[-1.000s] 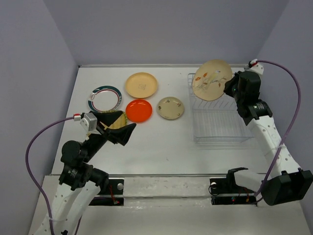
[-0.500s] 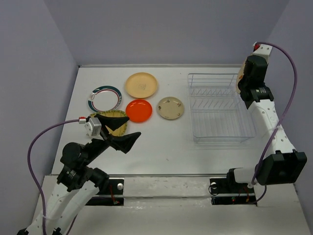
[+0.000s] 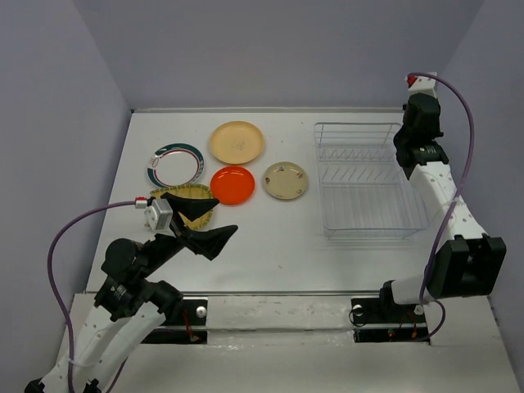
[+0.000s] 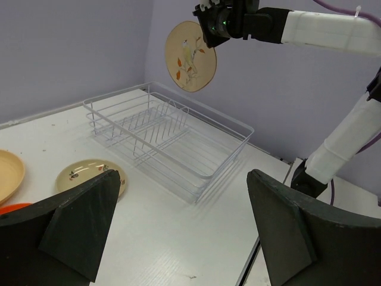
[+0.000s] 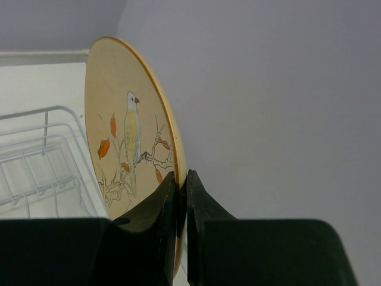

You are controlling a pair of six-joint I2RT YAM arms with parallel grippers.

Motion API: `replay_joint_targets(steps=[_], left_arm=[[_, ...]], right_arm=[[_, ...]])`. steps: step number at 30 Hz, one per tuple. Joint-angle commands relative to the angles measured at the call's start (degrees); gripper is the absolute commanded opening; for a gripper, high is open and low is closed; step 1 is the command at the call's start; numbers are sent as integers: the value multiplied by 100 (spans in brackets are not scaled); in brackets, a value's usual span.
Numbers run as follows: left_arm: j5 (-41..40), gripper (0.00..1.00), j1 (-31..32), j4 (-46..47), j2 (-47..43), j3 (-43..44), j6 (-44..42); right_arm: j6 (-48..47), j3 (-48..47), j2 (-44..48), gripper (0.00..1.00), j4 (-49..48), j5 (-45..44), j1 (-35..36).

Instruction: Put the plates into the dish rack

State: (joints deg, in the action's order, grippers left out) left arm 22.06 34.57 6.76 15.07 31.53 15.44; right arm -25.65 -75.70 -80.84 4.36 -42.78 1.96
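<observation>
The robot's right gripper will move down next and bring the bird plate's rim in among the wires beside the rack's side, since the bird plate (image 5: 128,149) is upright but still clear above the rack.
My right gripper (image 5: 181,176) is shut on the rim of the large cream bird plate (image 5: 128,149) and holds it upright, high above the far right corner of the white wire dish rack (image 3: 372,233). The left wrist view shows plate (image 4: 190,56) and rack (image 4: 202,106) apart. My left gripper (image 3: 205,221) is open and empty, above the yellow patterned plate (image 3: 195,193), which it partly hides. Flat on the table lie the green-red rimmed plate (image 3: 175,164), peach plate (image 3: 237,142), orange-red plate (image 3: 232,185) and speckled beige plate (image 3: 286,180).
The rack holds no plates and stands at the right of the table, close to the right wall. The back wall runs just behind the rack and the peach plate. The right arm (image 3: 438,196) reaches along the rack's right side.
My right arm has swung the bird plate from over the rack's back left to its far right and turned it edge-on to the top camera. My left gripper has drifted slightly nearer and right.
</observation>
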Motion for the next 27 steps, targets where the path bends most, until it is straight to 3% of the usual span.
replay_joint_targets(steps=[1,27], left_arm=[[8,99,41,132,-66,178,-94],[-298,99,41,-17,-83,222,-156]], right_arm=[[51,-33,227,7,-894,68,7],[693,328,-178,7,-454,578,7]])
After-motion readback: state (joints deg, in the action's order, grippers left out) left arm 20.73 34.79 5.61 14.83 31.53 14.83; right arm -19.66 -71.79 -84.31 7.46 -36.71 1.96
